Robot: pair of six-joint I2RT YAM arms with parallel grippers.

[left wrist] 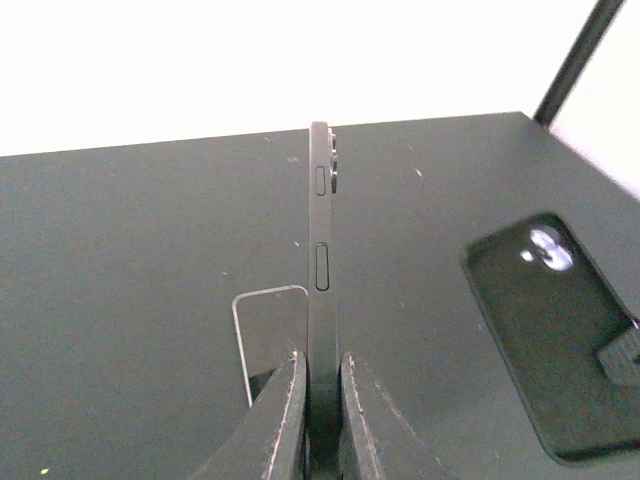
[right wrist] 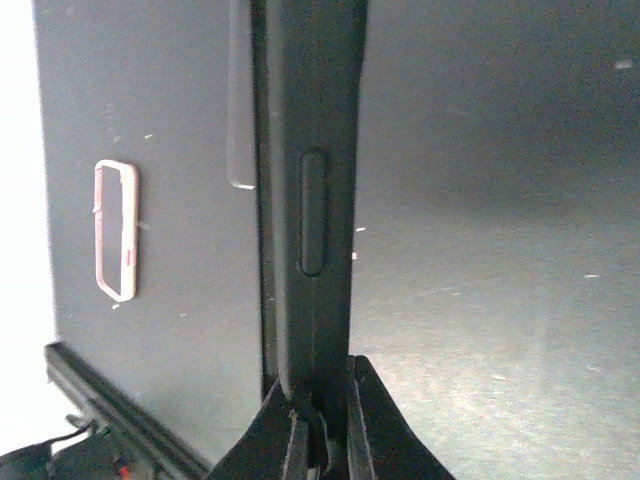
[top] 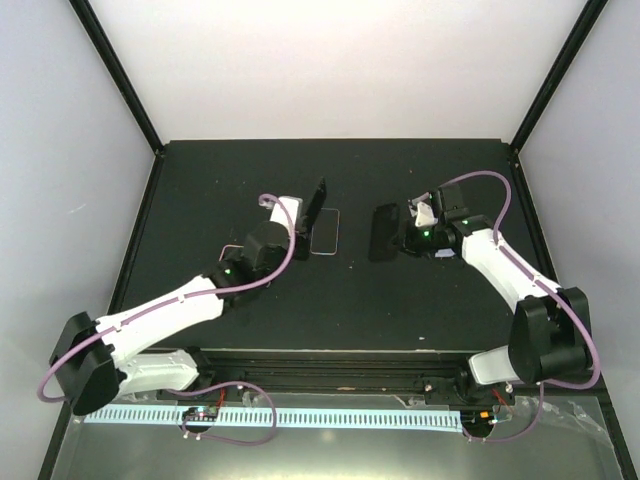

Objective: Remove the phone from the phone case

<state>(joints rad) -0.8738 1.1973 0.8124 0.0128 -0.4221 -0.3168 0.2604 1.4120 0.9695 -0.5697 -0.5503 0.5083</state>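
Note:
Next, my left gripper turns and lowers to the bare tabletop (left wrist: 192, 350) beside the pale outline below it to let go of the phone, already clear of its case.
A thin black phone (top: 316, 205) stands on edge above the table, its side buttons and camera bump facing the left wrist view (left wrist: 321, 260). My left gripper (top: 298, 228) (left wrist: 320, 375) is shut on its lower end. To its right, apart from it, the empty black phone case (top: 383, 232) shows its camera opening in the left wrist view (left wrist: 550, 340). My right gripper (top: 405, 238) (right wrist: 322, 395) is shut on the case's edge (right wrist: 310, 180), whose raised button cover faces the right wrist camera.
A thin pale rectangular outline (top: 338, 232) (left wrist: 240, 330) lies on the black table (top: 330, 300) just below the phone. A pink rectangular outline (right wrist: 115, 230) lies further left. White walls stand round the table.

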